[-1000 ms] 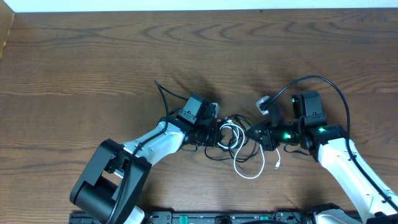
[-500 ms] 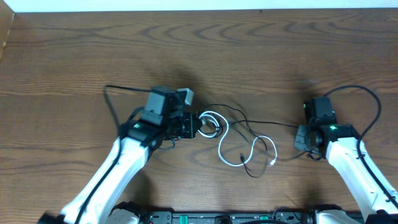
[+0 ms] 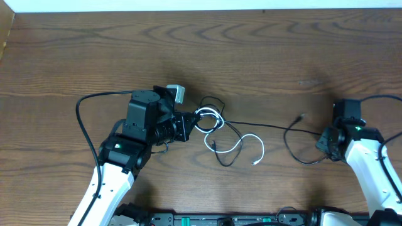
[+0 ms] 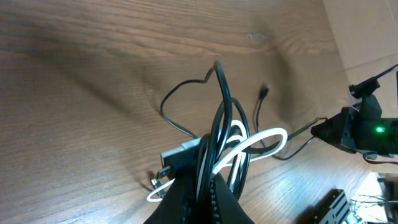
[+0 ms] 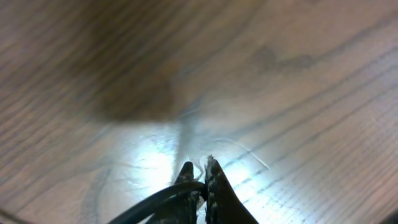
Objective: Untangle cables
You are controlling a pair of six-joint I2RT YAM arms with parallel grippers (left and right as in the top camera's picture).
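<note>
The black cable, pulled taut now, will slip out of my shut right gripper next and come in toward the bundled loops (image 3: pixel 215 120) beside my left gripper.
A white cable (image 3: pixel 242 142) and a thin black cable (image 3: pixel 270 127) lie across the middle of the wooden table, looped together at their left end. My left gripper (image 3: pixel 188 125) is shut on that bundle of white and black loops, which shows in the left wrist view (image 4: pixel 231 140). The black cable runs right to my right gripper (image 3: pixel 323 143), which is shut on it; the right wrist view shows the black cable (image 5: pixel 152 200) between its fingers (image 5: pixel 200 176). The white cable's free plug (image 3: pixel 255 162) rests on the table.
A small grey block (image 3: pixel 177 93) sits on top of the left wrist. A thick black robot wire (image 3: pixel 94 100) arcs left of the left arm. The table's far edge runs along the top of the overhead view.
Both arms have pulled apart, the left one leftward and the right one rightward. The tangle has stretched out, with the black cable now drawn long between the two grippers.
</note>
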